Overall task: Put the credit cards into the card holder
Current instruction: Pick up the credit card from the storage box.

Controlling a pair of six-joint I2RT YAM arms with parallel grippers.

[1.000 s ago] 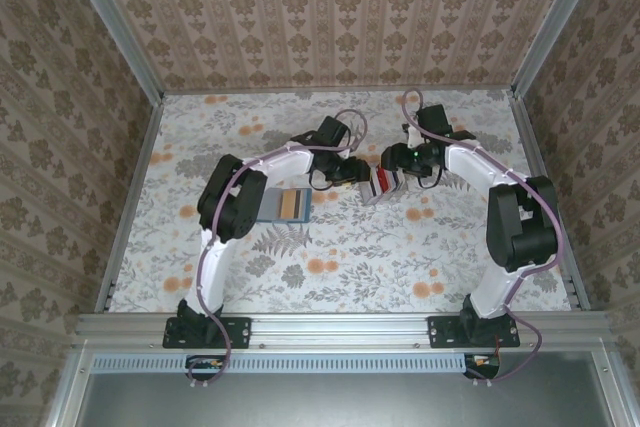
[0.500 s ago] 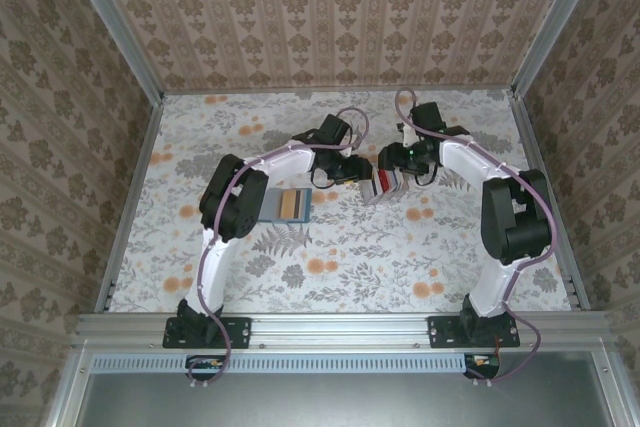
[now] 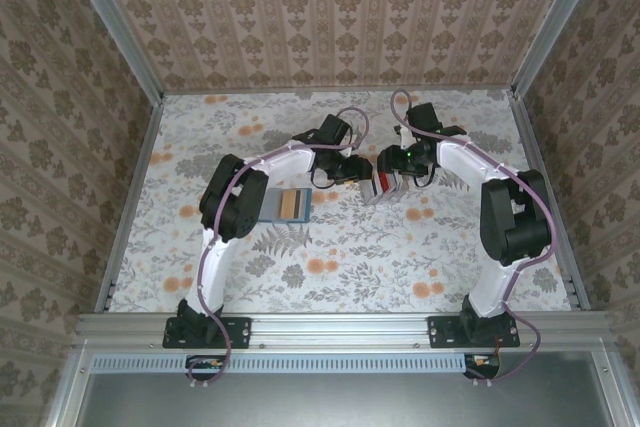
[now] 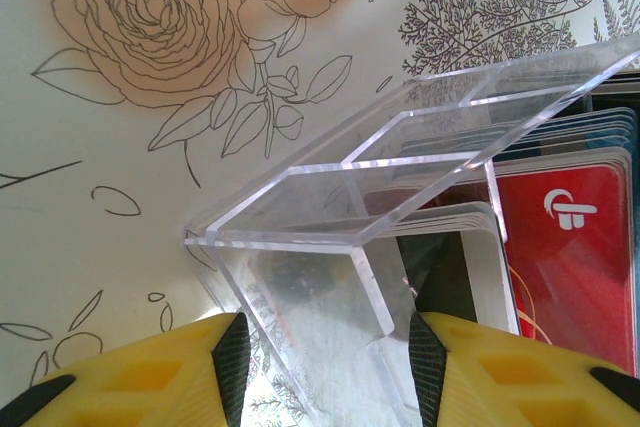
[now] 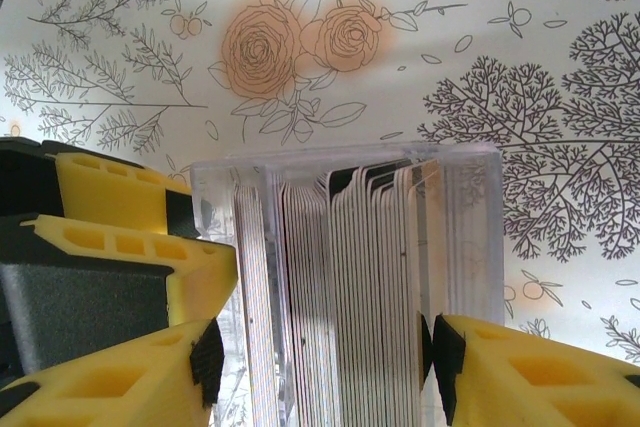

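The open fingers of my right gripper are on both sides of several cards, so my right gripper will move sideways next, away from my left gripper, to get its fingers around the outermost card.
The credit cards (image 5: 370, 277) stand on edge in a clear slotted rack (image 3: 381, 187) at mid-table; a red card (image 4: 565, 257) and a white one (image 4: 470, 267) face the left wrist view. My left gripper (image 4: 330, 367) is part open at the rack's end wall (image 4: 300, 277), and its yellow fingers (image 5: 130, 247) sit at the rack's left end. From above, my right gripper (image 5: 322, 362) straddles the cards, open. Its right pad (image 5: 440, 362) touches the outermost card, and its left pad (image 5: 207, 362) stands apart from them. The teal card holder (image 3: 287, 204) lies open and flat to the left, under the left arm.
Wallpapered walls and metal posts (image 3: 110, 22) close in the floral table (image 3: 330, 267) on three sides. A metal rail (image 3: 340, 325) runs along the near edge by the arm bases. The two grippers (image 3: 357, 171) (image 3: 393, 169) meet closely over the rack.
The right wrist has shifted slightly back and left over the rack. The left arm, rack and card holder have not moved.
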